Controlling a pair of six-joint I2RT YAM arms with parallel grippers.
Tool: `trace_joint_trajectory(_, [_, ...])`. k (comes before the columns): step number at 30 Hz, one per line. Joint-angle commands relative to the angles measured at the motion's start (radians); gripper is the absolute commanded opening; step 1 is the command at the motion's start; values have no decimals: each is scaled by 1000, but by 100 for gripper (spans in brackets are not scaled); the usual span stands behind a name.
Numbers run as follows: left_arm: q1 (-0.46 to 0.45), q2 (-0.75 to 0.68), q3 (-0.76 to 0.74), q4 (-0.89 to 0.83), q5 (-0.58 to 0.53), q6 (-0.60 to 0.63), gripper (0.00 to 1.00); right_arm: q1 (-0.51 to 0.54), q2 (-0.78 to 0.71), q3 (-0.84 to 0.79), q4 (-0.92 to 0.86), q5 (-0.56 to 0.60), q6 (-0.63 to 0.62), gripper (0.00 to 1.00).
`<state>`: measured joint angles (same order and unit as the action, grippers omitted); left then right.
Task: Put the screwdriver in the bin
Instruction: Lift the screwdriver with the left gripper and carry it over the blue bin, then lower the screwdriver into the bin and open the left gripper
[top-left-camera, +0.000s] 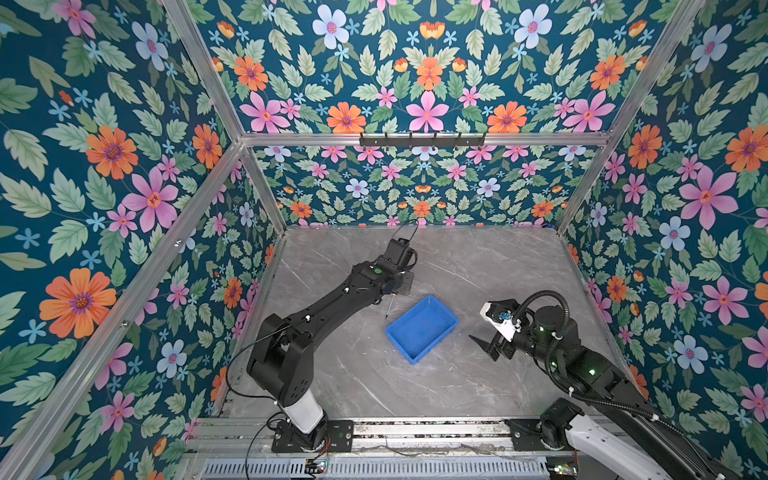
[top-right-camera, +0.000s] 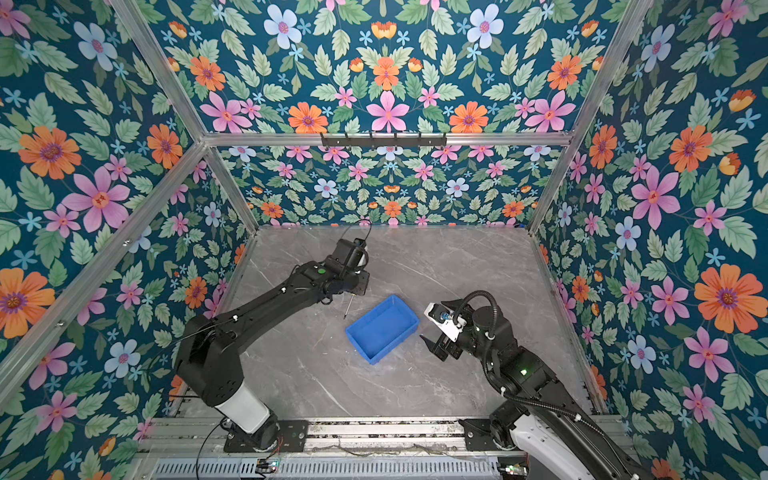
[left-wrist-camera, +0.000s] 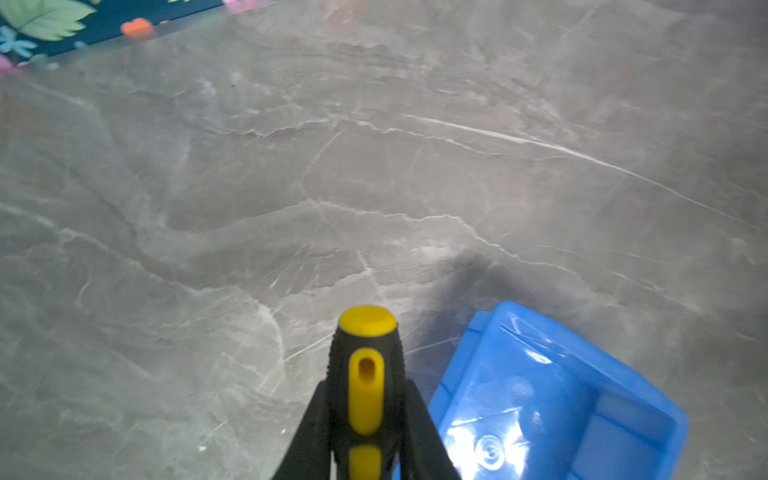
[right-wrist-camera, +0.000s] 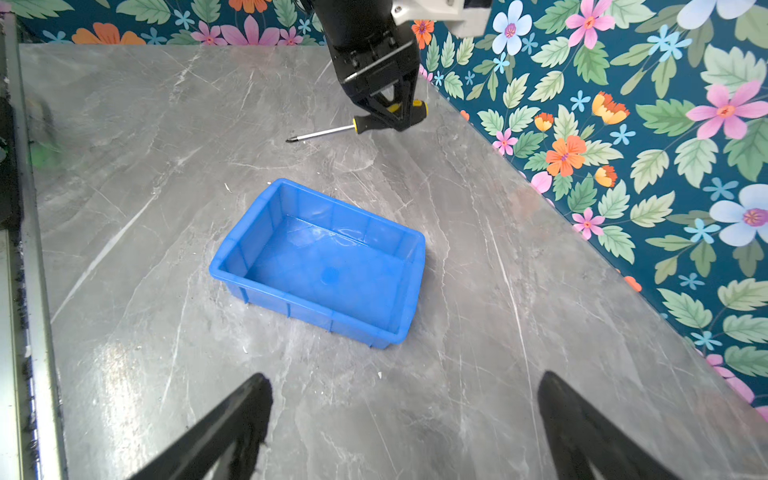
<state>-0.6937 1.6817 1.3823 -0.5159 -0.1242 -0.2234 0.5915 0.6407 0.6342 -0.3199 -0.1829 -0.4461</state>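
Observation:
The left gripper moves back over the bin's empty bottom next and brings the screwdriver's handle down to release it. The bin lies below my left gripper, nearer my base.
My left gripper (left-wrist-camera: 365, 390) is shut on the yellow-and-black handle of the screwdriver (left-wrist-camera: 365, 374). In the right wrist view the left gripper (right-wrist-camera: 390, 112) holds the screwdriver (right-wrist-camera: 328, 133) low over the table, its silver shaft slanting down. I cannot tell whether the tip touches. In both top views the shaft (top-left-camera: 389, 307) (top-right-camera: 348, 307) sticks out from under the left wrist, just left of the bin's far corner. The bin (top-left-camera: 422, 328) (top-right-camera: 382, 328) (right-wrist-camera: 328, 266) (left-wrist-camera: 540, 395) is bright blue and empty. My right gripper (right-wrist-camera: 403, 386) (top-left-camera: 484, 347) is open to the right of the bin, holding nothing.
The grey marble tabletop (top-left-camera: 353, 374) is boxed in by floral walls (top-left-camera: 124, 187) on three sides, with aluminium frame posts at the corners. A metal rail (top-left-camera: 415, 432) with both arm bases runs along the front edge.

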Motion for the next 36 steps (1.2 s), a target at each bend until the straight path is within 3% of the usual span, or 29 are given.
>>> trace_joint_trajectory(1, [-42, 38, 37, -25, 38, 41, 15, 0, -26, 4, -68, 25, -22, 99])
trace_joint_trajectory(9, [-134, 119, 37, 1, 80, 88, 14, 1, -67, -24, -85, 14, -4, 99])
trace_joint_trajectory(15, [-147, 148, -40, 53, 128, 152, 14, 1, -65, -28, -94, 13, -7, 99])
trace_joint_trajectory(27, [-156, 234, -80, 134, 153, 139, 14, 1, -67, -51, -83, -24, 14, 99])
trace_joint_trajectory(36, [-160, 255, -110, 157, 149, 134, 24, 1, -69, -50, -89, -41, 7, 99])
